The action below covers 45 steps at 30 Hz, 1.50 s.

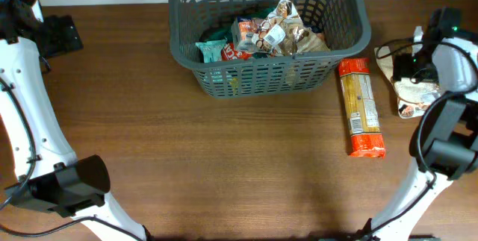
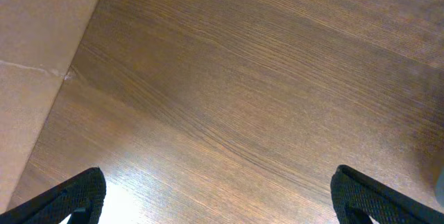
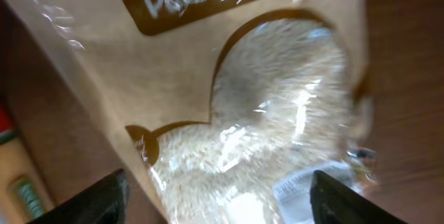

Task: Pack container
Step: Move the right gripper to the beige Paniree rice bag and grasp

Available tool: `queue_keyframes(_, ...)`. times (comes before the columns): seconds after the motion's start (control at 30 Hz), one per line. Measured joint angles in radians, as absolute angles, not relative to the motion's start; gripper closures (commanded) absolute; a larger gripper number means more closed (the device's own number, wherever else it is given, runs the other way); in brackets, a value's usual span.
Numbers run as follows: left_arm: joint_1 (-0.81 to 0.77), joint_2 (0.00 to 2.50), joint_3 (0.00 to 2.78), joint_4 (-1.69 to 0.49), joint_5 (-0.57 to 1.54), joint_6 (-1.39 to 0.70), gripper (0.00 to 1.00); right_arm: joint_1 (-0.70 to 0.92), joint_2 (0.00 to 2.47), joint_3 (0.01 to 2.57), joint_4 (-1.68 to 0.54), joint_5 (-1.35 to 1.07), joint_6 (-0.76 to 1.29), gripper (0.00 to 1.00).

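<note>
The open fingers of my right gripper are above the rice bag's window, so the gripper should move down and toward the pasta packet, onto the rice bag's edge on that side.
The container (image 1: 351, 36), a dark grey slotted basket, stands at the back middle of the table and holds several snack packets (image 1: 272, 36). A beige rice bag (image 3: 277, 113) with a clear window fills the right wrist view, and it lies at the far right (image 1: 409, 92) under my right arm. My right gripper (image 3: 218, 200) is open just above the bag, its fingers (image 3: 111, 200) wide apart on either side of the window. My left gripper (image 2: 218, 196) is open over bare wood near the table's left edge, with nothing between its fingers.
A long orange and yellow pasta packet (image 1: 362, 107) lies just right of the basket, beside the rice bag. Its end shows in the right wrist view (image 3: 21, 182). The left arm's base (image 1: 67, 185) stands at the front left, and cables (image 1: 396, 51) trail at the right.
</note>
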<state>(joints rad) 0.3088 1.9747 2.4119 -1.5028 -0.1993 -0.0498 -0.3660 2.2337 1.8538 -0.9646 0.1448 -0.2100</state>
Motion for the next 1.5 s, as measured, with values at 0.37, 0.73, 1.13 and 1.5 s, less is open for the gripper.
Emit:
queue_keyframes(0.37,0.309,1.975,2.412,-1.503,-0.199,-0.05,0.01,-0.35,2.273,1.853,-0.975,0.21,-0.248,0.21)
queue_keyframes(0.73,0.309,1.975,2.412,-1.502,-0.199,-0.05,0.01,-0.289,2.271,1.76,-0.926,0.274,-0.295,0.17)
queue_keyframes(1.13,0.309,1.975,2.412,-1.503,-0.199,-0.05,0.01,-0.287,2.266,1.748,-0.895,0.29,-0.287,0.25)
queue_keyframes(1.5,0.309,1.975,2.412,-1.503,-0.199,-0.05,0.01,-0.318,2.266,1.742,-0.867,0.299,-0.244,0.44)
